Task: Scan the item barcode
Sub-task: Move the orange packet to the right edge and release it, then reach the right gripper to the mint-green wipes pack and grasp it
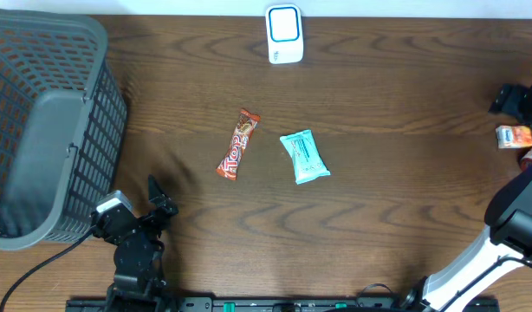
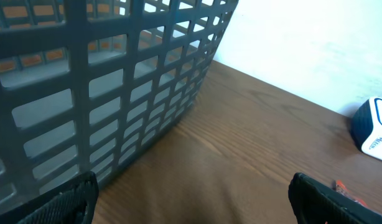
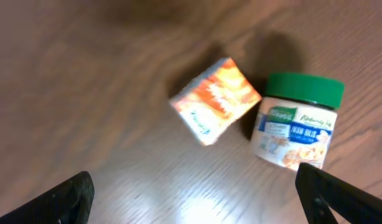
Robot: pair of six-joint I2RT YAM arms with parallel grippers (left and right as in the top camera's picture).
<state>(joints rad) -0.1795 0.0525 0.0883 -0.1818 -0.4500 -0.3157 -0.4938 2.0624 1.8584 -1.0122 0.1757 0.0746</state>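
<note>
The teal packet [image 1: 304, 156] is in the middle of the table, so next I will swing my right gripper to the left in the overhead view, then lower it there.
The white and blue scanner [image 1: 283, 35] stands at the table's far edge; it also shows at the right of the left wrist view as the scanner [image 2: 372, 127]. A red candy bar [image 1: 238, 144] and a teal packet [image 1: 304, 156] lie mid-table. An orange box [image 3: 216, 99] and a green-lidded jar [image 3: 297, 124] lie at the far right, just ahead of my right gripper [image 3: 200, 205], which is open and holds nothing. My left gripper [image 2: 191, 202] is open and empty near the front left, beside the basket. In the overhead view the right gripper [image 1: 507, 98] is by the orange box [image 1: 515, 136].
A large grey mesh basket [image 1: 41, 121] fills the left side, close to the left gripper [image 1: 158, 204]; its wall [image 2: 104, 81] is right before the left wrist camera. The right arm [image 1: 474, 260] reaches up along the right edge.
</note>
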